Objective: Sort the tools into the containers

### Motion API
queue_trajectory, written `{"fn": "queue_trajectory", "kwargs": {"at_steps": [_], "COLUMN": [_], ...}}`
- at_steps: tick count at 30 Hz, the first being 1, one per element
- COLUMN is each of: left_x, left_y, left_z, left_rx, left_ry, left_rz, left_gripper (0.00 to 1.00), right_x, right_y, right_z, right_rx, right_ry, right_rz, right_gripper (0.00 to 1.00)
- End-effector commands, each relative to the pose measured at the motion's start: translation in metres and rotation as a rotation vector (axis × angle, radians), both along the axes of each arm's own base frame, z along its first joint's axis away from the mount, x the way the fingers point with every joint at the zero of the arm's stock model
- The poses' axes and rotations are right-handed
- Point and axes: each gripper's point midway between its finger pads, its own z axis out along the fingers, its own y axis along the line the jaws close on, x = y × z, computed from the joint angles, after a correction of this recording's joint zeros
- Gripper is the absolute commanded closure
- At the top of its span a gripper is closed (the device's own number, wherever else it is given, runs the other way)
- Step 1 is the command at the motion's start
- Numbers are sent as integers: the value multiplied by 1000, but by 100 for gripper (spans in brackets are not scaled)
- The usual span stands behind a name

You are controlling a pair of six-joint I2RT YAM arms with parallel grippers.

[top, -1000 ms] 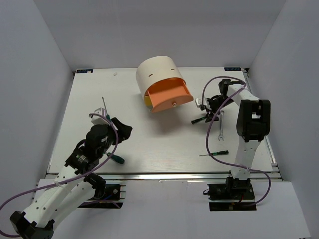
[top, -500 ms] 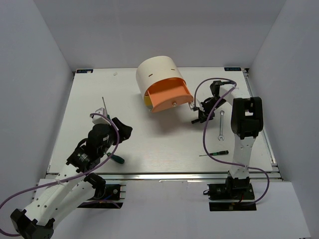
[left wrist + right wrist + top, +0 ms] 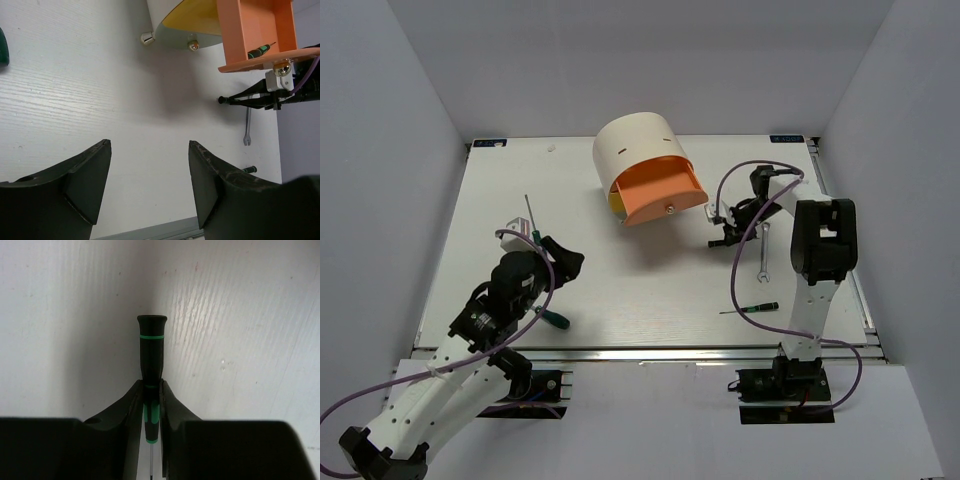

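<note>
My right gripper rises and swings to the left in the top view next, over the open orange drawer (image 3: 660, 192), since another small screwdriver already lies there.
My right gripper (image 3: 151, 386) is shut on a thin black-and-green screwdriver (image 3: 152, 352), whose handle sticks out ahead of the fingers, low over the white table. In the top view that gripper (image 3: 725, 230) is just right of the open orange drawer (image 3: 660, 192) of the cream cabinet (image 3: 633, 148). Another small screwdriver (image 3: 260, 51) lies in the orange drawer (image 3: 240, 25). A silver spanner (image 3: 763, 256) and a thin screwdriver (image 3: 752, 309) lie on the table to the right. My left gripper (image 3: 150, 147) is open with nothing between its fingers. A bigger green-handled screwdriver (image 3: 555, 319) and a second green-handled one lie close to it.
The yellow drawer (image 3: 192, 20) and the grey-green one under it show brass knobs (image 3: 192, 45) below the orange drawer. Purple cables (image 3: 740, 260) loop round both arms. White walls close the table on three sides. A metal rail (image 3: 650, 353) runs along the near edge.
My right gripper has closed on the thin screwdriver that lay on the table beside the drawer, shifting slightly as it did. The left arm has hardly moved.
</note>
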Motion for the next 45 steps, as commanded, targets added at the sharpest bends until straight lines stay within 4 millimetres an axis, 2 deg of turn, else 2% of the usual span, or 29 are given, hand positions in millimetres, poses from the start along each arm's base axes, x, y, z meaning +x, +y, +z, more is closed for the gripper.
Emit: {"fn": "queue_trajectory", "kwargs": {"at_steps": [1, 10, 11, 12, 13, 16, 17, 19, 20, 21, 22, 23, 25, 26, 30, 31, 33, 34, 37, 41, 45], "left_x": [1, 6, 5, 5, 5, 4, 4, 4, 4, 4, 5, 5, 5, 5, 5, 4, 4, 4, 3, 2, 1], "left_y": [0, -8, -8, -8, -8, -8, -8, -8, -9, -10, -10, -10, -10, -10, -10, -10, -9, -8, -7, -7, -6], "left_z": [4, 4, 4, 6, 6, 5, 4, 4, 3, 3, 4, 6, 5, 7, 8, 9, 10, 11, 12, 11, 8], "left_rx": [-20, -31, -31, -33, -35, -45, -47, -53, -55, -55, -57, -58, -52, -54, -64, -66, -67, -68, -69, -75, -77], "left_ry": [-22, -33, -34, -38, -41, -51, -52, -58, -55, -57, -61, -63, -63, -68, -79, -80, -83, -86, -89, -90, -86], "left_rz": [8, -19, -21, -21, -21, -23, -23, -25, -28, -29, -30, -32, -32, -30, -31, -31, -29, -27, -22, -22, -22], "left_gripper": [27, 27, 27, 27, 27, 27, 27, 27, 27, 27, 27, 27, 27, 27, 27, 27, 27, 27, 27, 27, 27], "right_x": [-3, -50, -58, -65, -77, -97, -110, -121, -127, -126, -129, -126, -121, -108, -85, -70, -60, -45, -27, -11, -7], "right_y": [-3, 13, 17, 19, 21, 38, 49, 60, 72, 80, 86, 101, 116, 133, 166, 176, 189, 197, 207, 214, 212], "right_z": [31, 111, 128, 137, 157, 193, 211, 232, 244, 264, 274, 295, 328, 348, 368, 369, 362, 360, 347, 331, 307], "right_rx": [68, 188, 216, 232, 252, 329, 359, 393, 444, 478, 507, 570, 632, 668, 715, 709, 675, 672, 656, 613, 552], "right_ry": [-67, -177, -204, -220, -231, -291, -336, -356, -347, -366, -294, -315, -330, -336, -352, -335, -260, -240, -246, -298, -298], "right_rz": [17, 161, 169, 193, 184, 186, 219, 225, 236, 232, 168, 175, 133, 55, -62, -78, -120, -135, -152, -145, -117], "right_gripper": [100, 100, 100, 100, 100, 100, 100, 100, 100, 100, 100, 100, 100, 100, 100, 100, 100, 100, 100, 100, 100]}}
